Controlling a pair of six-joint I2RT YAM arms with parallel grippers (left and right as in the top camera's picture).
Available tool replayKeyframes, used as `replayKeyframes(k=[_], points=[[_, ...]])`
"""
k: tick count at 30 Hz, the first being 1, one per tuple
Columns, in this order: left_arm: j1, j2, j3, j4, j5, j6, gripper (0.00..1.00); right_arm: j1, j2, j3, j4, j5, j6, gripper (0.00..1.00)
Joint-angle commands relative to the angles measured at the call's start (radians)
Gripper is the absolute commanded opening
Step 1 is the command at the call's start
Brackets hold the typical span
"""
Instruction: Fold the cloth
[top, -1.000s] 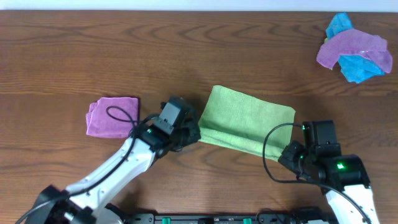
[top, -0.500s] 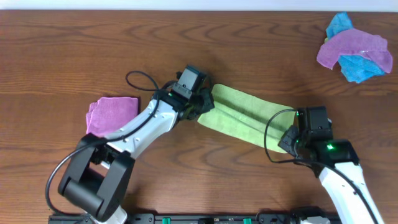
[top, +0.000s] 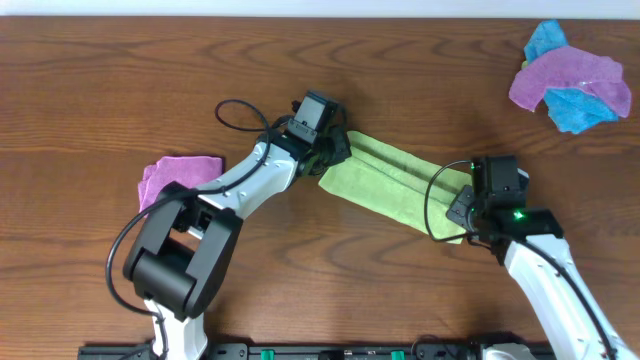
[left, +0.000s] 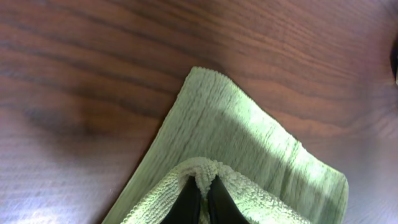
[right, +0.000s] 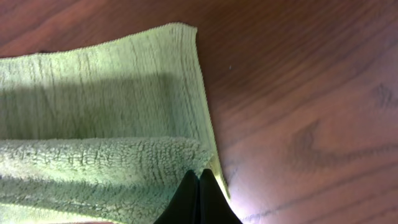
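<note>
A wide part of the cloth's lower layer shows beyond the cloth's held edge, so my right gripper needs to move outward toward that layer's far corner and open.
The lime-green cloth lies mid-table as a long folded strip running from upper left to lower right. My left gripper is shut on a pinched fold of the cloth at its left end; the left wrist view shows the fingers clamped on the raised edge. My right gripper is shut on the cloth's right end; the right wrist view shows the fingertips closed on the upper layer's corner.
A folded purple cloth lies left of the left arm. A heap of purple and bright blue cloths sits at the far right corner. The wooden table spans the view.
Both grippers have carried the cloth's near edge away from me toward the far edge, still short of it, making it a narrower strip. The left arm has swung far up and right; the right arm moved up.
</note>
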Motion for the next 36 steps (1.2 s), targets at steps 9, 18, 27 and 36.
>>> replayKeyframes(k=[9, 18, 27, 36], points=[[0.019, 0.121, 0.14, 0.023, -0.06, 0.023, 0.06, -0.121, 0.092, -0.002, 0.098, 0.073, -0.093, 0.01], [0.019, 0.168, 0.174, 0.026, -0.071, 0.044, 0.06, -0.127, 0.147, -0.002, 0.183, 0.073, -0.108, 0.01], [0.019, 0.168, 0.174, 0.027, -0.119, 0.079, 0.06, -0.127, 0.212, -0.003, 0.249, 0.073, -0.108, 0.01], [0.019, 0.168, 0.174, 0.04, -0.123, 0.132, 0.2, -0.127, 0.224, -0.002, 0.272, 0.073, -0.108, 0.68]])
